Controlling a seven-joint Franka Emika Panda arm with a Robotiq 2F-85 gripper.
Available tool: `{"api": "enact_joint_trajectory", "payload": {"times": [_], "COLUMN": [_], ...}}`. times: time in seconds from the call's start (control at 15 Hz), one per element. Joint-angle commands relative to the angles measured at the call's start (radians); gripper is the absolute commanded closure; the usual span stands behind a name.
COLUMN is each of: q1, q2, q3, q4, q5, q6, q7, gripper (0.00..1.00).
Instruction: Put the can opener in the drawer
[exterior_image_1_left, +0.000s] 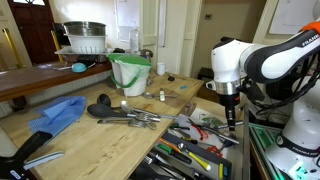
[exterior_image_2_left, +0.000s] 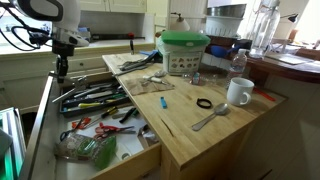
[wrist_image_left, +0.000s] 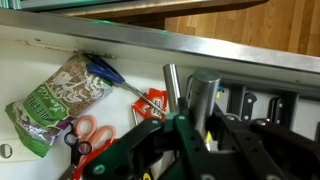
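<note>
The gripper moves toward the counter and down over the black divided tray (exterior_image_2_left: 97, 100) (wrist_image_left: 258, 105) next, turning on the way, since the tray's sections already hold utensils.
The light-wood drawer (exterior_image_2_left: 141, 160) stands pulled out of the counter, full of black, red and orange-handled utensils; it also shows in an exterior view (exterior_image_1_left: 205, 135) and in the wrist view (wrist_image_left: 60, 40). My gripper (exterior_image_1_left: 232, 112) (exterior_image_2_left: 60, 68) hangs over the drawer's back part, fingers down. In the wrist view the gripper (wrist_image_left: 185, 130) is shut on a slim tool with a metal end, which looks like the can opener (wrist_image_left: 203, 95). The tool hangs just above the utensils as a thin silver shape (exterior_image_2_left: 58, 82).
On the counter are a green-rimmed bucket (exterior_image_2_left: 184, 50), a white mug (exterior_image_2_left: 238, 92), a grey spoon (exterior_image_2_left: 210, 118), more grey spoons (exterior_image_1_left: 120, 112) and a blue cloth (exterior_image_1_left: 60, 112). In the drawer lie a food bag (wrist_image_left: 60, 100), orange scissors (wrist_image_left: 85, 135) and black-handled knives (wrist_image_left: 250, 100).
</note>
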Motion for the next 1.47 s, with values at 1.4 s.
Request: {"api": "enact_joint_trajectory", "payload": {"times": [1.4], "q1": [0.044], "q2": [0.216], "q3": [0.055], "q4": [0.043], "q5": [0.161], "q6": [0.271], "q7": [0.366], "gripper": [0.94]}}
